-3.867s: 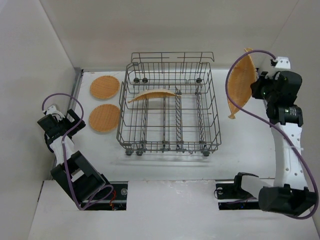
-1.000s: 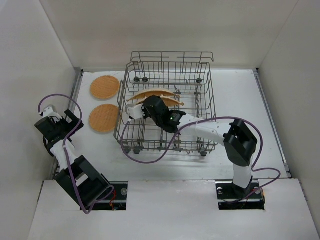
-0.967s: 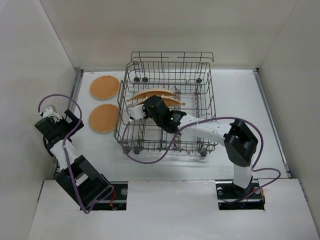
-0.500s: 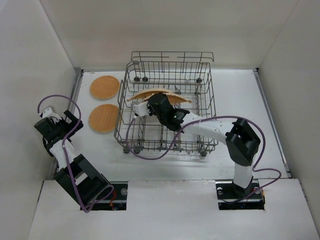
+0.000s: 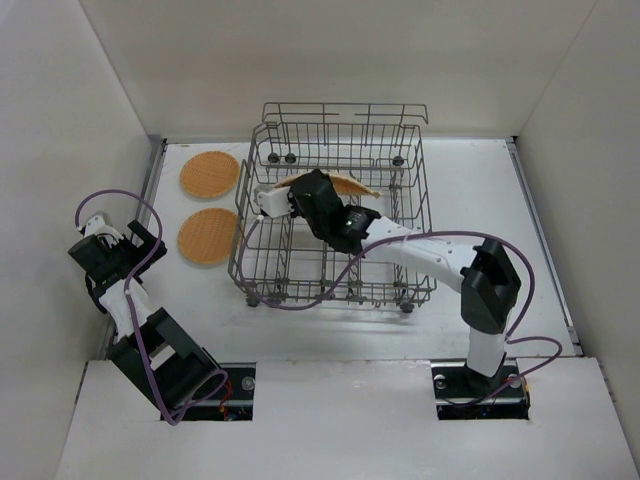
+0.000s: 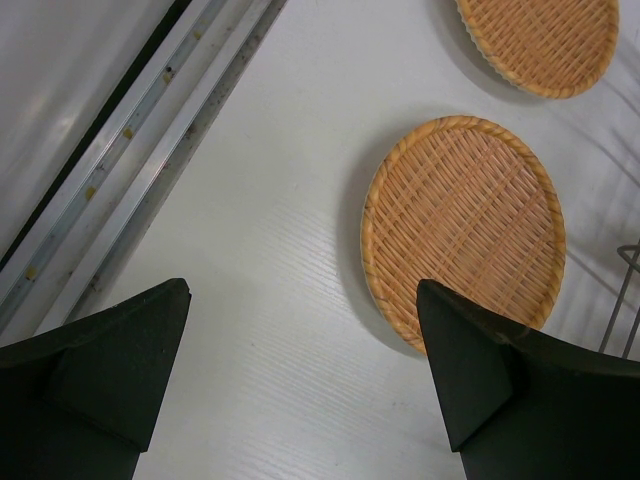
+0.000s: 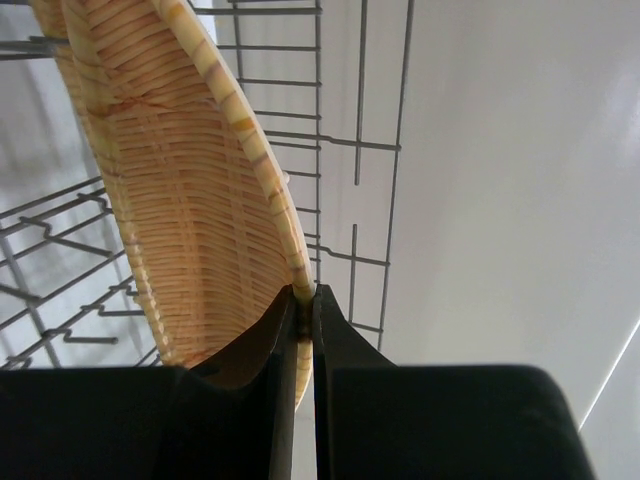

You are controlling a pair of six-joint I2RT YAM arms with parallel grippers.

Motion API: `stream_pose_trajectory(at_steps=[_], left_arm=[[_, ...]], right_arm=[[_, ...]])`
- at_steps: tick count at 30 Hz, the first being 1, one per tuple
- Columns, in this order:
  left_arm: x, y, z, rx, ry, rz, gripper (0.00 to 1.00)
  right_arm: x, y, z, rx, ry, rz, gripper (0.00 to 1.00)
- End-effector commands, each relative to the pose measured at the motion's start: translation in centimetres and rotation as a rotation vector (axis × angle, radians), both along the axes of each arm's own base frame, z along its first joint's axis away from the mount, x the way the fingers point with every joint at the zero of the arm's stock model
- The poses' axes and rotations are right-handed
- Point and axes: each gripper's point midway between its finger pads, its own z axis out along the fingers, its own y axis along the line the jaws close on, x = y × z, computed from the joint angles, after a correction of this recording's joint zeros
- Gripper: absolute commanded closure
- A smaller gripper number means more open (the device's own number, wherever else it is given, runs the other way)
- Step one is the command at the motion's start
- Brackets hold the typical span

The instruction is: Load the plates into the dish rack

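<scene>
My right gripper will move the on-edge plate back and down between the rack's nearer wires and release it, as that part is empty.
The grey wire dish rack [image 5: 420, 215] stands mid-table. My right gripper [image 5: 316, 191] is inside its back-left part, shut on the rim of an orange-tan woven plate [image 5: 352, 185] held on edge. In the right wrist view the right gripper [image 7: 304, 296] pinches that plate [image 7: 180, 200] at the rim, with rack wires [image 7: 360, 120] behind it. I cannot tell whether another plate stands in the rack behind the gripper. Two plates lie flat left of the rack: a far one [image 5: 210, 174] and a near one [image 5: 208, 236]. My left gripper [image 5: 125, 245] is open and empty, left of the near plate [image 6: 465, 225].
White walls close in the table on the left, back and right. A metal rail [image 6: 130, 170] runs along the table's left edge beside my left gripper [image 6: 300, 330]. The far plate [image 6: 540, 40] and a rack wire [image 6: 625, 290] show in the left wrist view.
My right arm brought its plate from the right wall into the rack, then moved it toward the rack's back over the last second. The left arm has not moved.
</scene>
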Motion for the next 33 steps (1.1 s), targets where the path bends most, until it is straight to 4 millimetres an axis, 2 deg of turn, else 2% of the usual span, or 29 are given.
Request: stream_pose_trajectory(at_steps=[1, 5, 9, 17, 33], left_arm=[[0.7, 0.6, 1.7, 0.022, -0.049, -0.008, 0.00], [0.7, 0.6, 1.7, 0.025, -0.051, -0.008, 0.00], [0.7, 0.6, 1.9, 0.030, -0.057, -0.008, 0.00], [0.7, 0.6, 1.9, 0.032, -0.059, -0.008, 0.00], [0.7, 0.7, 1.7, 0.022, -0.050, -0.006, 0.00]], right_arm=[[-2.5, -0.1, 4.6, 0.117, -0.009, -0.019, 1.00], [-3.7, 0.3, 3.1, 0.137, 0.066, -0.034, 1.00], [-3.9, 0.2, 1.9, 0.153, 0.112, -0.061, 1.00], [-3.4, 0.5, 0.6, 0.161, 0.128, -0.076, 1.00], [-2.8, 2.6, -3.1, 0.134, 0.156, -0.043, 1.00]])
